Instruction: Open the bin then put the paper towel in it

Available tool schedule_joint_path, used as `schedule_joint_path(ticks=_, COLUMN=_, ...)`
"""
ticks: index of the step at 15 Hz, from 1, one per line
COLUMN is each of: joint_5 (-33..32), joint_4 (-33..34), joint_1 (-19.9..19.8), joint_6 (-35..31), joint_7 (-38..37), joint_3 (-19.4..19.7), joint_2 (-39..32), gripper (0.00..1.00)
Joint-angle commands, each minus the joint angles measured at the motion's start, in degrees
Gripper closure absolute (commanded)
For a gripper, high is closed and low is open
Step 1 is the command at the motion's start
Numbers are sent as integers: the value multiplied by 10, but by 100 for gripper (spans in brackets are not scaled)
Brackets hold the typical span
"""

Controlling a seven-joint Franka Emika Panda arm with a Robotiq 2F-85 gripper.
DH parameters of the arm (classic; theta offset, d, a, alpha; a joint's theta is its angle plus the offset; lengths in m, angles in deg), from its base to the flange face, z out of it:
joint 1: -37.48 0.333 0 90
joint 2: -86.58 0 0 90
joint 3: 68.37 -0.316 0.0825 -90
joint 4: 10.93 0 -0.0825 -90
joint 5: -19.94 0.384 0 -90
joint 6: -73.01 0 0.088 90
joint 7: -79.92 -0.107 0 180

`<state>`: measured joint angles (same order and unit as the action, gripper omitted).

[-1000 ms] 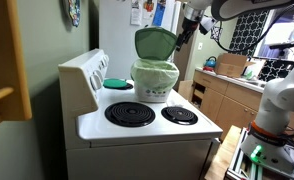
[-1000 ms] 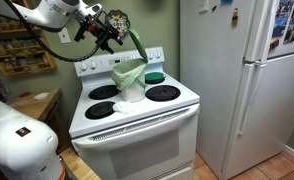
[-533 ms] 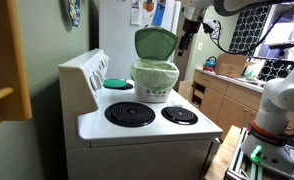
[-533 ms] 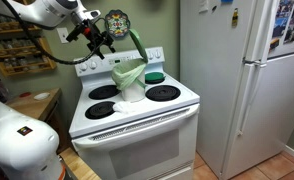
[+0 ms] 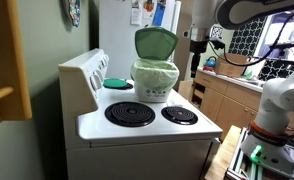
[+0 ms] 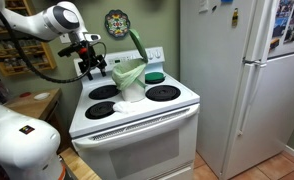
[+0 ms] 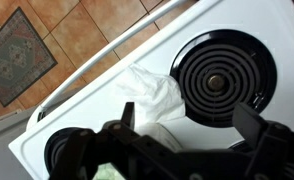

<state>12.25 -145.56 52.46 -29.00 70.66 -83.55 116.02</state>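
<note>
Next, my gripper turns and lowers onto the crumpled white paper towel (image 5: 176, 99) (image 7: 156, 96) beside the coil burner, as the bin's lid already stands open.
The white bin (image 5: 155, 82) stands in the middle of the white stove top with a pale-green liner, and its darker green lid (image 5: 155, 42) stands up, open. Both also show in an exterior view: bin (image 6: 133, 82), lid (image 6: 136, 45). My gripper (image 5: 197, 62) (image 6: 90, 69) hangs beside the bin, apart from it, above the stove's front part. In the wrist view its fingers (image 7: 187, 122) are spread wide and hold nothing. Below them a crumpled white paper towel (image 7: 152, 92) lies on the stove top next to a coil burner (image 7: 219, 75).
A flat teal disc (image 5: 118, 83) (image 6: 154, 77) lies on a back burner. The stove's control panel (image 5: 85, 72) rises behind the bin. A white fridge (image 6: 242, 80) stands beside the stove; a counter with a kettle (image 5: 210, 64) is on the other side.
My gripper has moved away from the raised lid, down and to the side of the bin. The lid stays open.
</note>
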Motion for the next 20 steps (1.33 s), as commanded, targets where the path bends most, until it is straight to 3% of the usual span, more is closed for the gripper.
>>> schedule_joint_path(ticks=1, joint_5=2, joint_4=-15, joint_1=-5, joint_6=-9, joint_7=2, joint_3=-5, joint_2=-1, gripper=0)
schedule_joint_path(ticks=6, joint_5=-9, joint_4=-40, joint_1=-15, joint_6=-19, joint_7=-16, joint_3=-10, joint_2=-25, gripper=0)
schedule_joint_path(ticks=10, joint_5=13, joint_4=-68, joint_1=-26, joint_6=-111, joint_7=-90, joint_3=-12, joint_2=-56, gripper=0)
schedule_joint_path(ticks=14, joint_5=-5, joint_4=-88, joint_1=-42, joint_6=-151, joint_7=-179, joint_3=-29, joint_2=-108, gripper=0)
schedule_joint_path(ticks=20, joint_5=-67, joint_4=-107, joint_1=-66, joint_6=-269, joint_7=-323, joint_3=-40, joint_2=-169, gripper=0)
